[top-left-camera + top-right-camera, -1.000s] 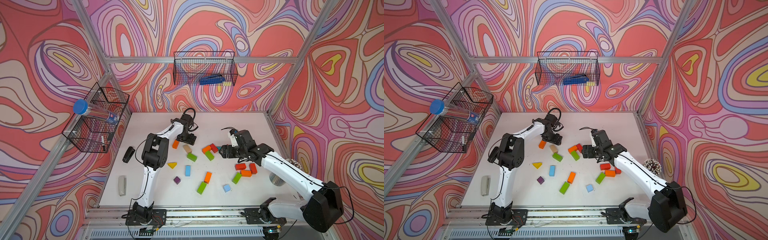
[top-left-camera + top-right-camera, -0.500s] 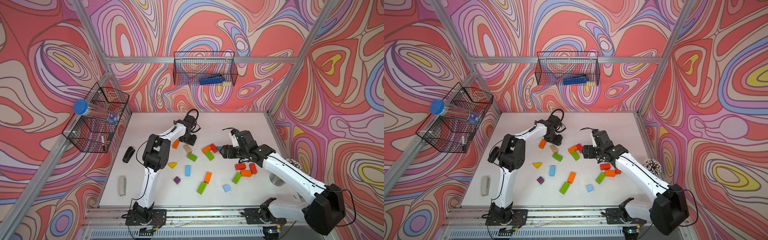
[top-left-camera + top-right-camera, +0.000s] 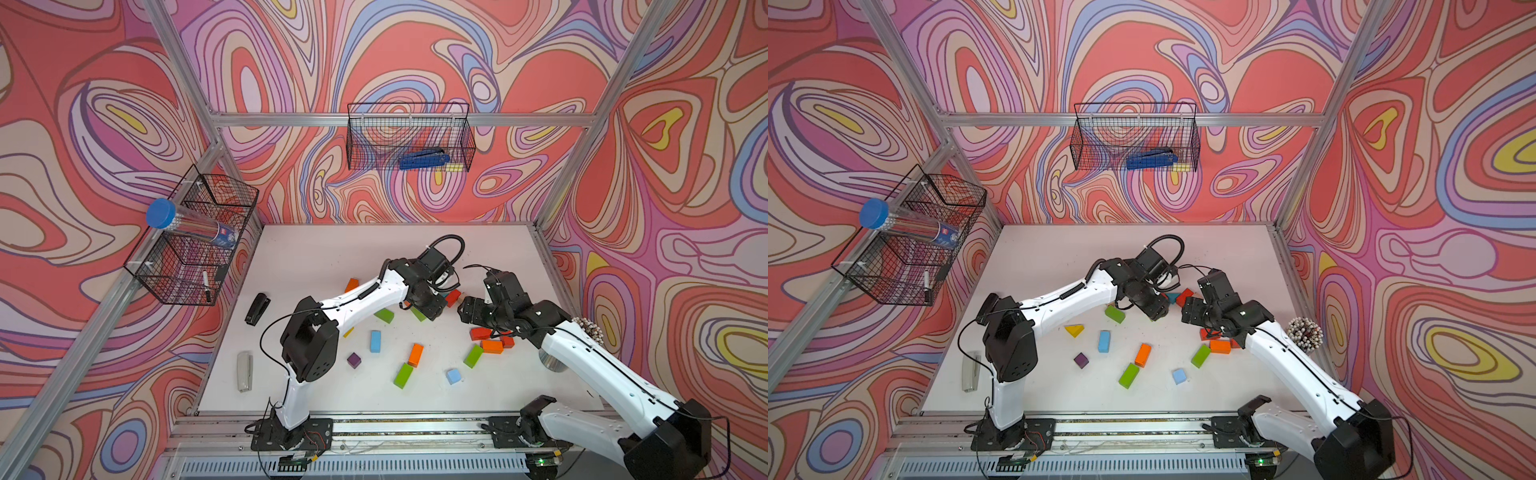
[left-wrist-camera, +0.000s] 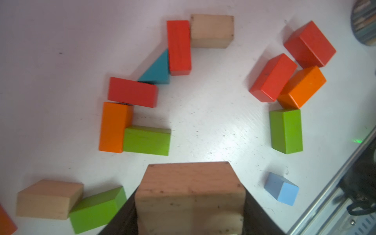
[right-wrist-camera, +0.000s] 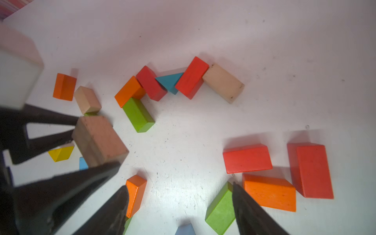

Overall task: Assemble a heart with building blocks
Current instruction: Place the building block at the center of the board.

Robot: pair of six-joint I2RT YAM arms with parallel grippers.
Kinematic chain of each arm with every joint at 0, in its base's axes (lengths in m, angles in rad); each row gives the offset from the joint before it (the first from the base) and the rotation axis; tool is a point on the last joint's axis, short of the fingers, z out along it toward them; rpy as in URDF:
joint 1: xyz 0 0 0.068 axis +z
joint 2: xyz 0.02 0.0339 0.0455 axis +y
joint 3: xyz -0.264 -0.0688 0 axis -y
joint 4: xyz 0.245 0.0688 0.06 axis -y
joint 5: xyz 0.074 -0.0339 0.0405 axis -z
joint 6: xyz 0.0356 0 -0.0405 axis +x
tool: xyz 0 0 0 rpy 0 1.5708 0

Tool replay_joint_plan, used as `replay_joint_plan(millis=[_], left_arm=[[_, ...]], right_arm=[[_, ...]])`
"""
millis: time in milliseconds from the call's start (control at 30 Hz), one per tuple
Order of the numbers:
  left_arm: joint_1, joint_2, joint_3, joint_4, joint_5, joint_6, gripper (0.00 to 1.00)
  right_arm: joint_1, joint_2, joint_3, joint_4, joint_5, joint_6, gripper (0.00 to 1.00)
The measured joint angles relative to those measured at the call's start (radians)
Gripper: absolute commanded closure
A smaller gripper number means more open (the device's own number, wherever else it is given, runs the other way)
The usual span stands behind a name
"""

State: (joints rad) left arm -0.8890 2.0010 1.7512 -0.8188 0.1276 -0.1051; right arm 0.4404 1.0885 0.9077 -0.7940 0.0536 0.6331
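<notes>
My left gripper holds the wooden block (image 4: 191, 189) and next needs to lower onto the bare tabletop (image 4: 227, 129) between the curved row and the second cluster to release it, since that gap is clear.
My left gripper (image 4: 190, 213) is shut on a plain wooden block (image 4: 191, 189), held above the table's middle; in a top view the left gripper (image 3: 432, 307) hangs over the blocks. On the table below, a curved row runs green brick (image 4: 146, 140), orange brick (image 4: 113, 127), red brick (image 4: 132, 91), teal triangle (image 4: 158, 71), red brick (image 4: 179, 46), wooden brick (image 4: 211, 30). A second cluster holds two red bricks (image 5: 247, 158), an orange brick (image 5: 268, 192) and a green brick (image 5: 220, 209). My right gripper (image 5: 179, 187) stands open over bare table beside that cluster.
Loose blocks lie nearer the front: a light blue brick (image 3: 375, 341), purple cube (image 3: 354, 360), orange brick (image 3: 415, 354), green brick (image 3: 403, 375), light blue cube (image 3: 454, 376), yellow triangle (image 3: 1074, 330). A black stapler (image 3: 257, 308) and grey stapler (image 3: 244, 371) lie left. A pencil cup (image 3: 1305, 334) stands right.
My left gripper has swung right and forward from the back of the table to the middle, shut on the wooden block. The right gripper has barely moved.
</notes>
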Motion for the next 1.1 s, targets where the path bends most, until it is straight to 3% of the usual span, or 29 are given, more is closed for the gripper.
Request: replay_joint_plan(millis=[367,633,1100], left_arm=[[-0.043,0.2,0.069,0.016,0.023,-0.02,0.5],[-0.066,0.262,0.089,0.046,0.021,-0.035,0.45],[-0.074,0.269,0.117,0.058,0.021,-0.04,0.09]], right_arm=[[-0.054,-0.086,-0.011,-0.163,0.072,0.072,0.28],[-0.056,-0.109,-0.011,-0.188,0.078,0.067,0.29],[-0.056,-0.203,-0.011,-0.121,-0.052,-0.07,0.31]])
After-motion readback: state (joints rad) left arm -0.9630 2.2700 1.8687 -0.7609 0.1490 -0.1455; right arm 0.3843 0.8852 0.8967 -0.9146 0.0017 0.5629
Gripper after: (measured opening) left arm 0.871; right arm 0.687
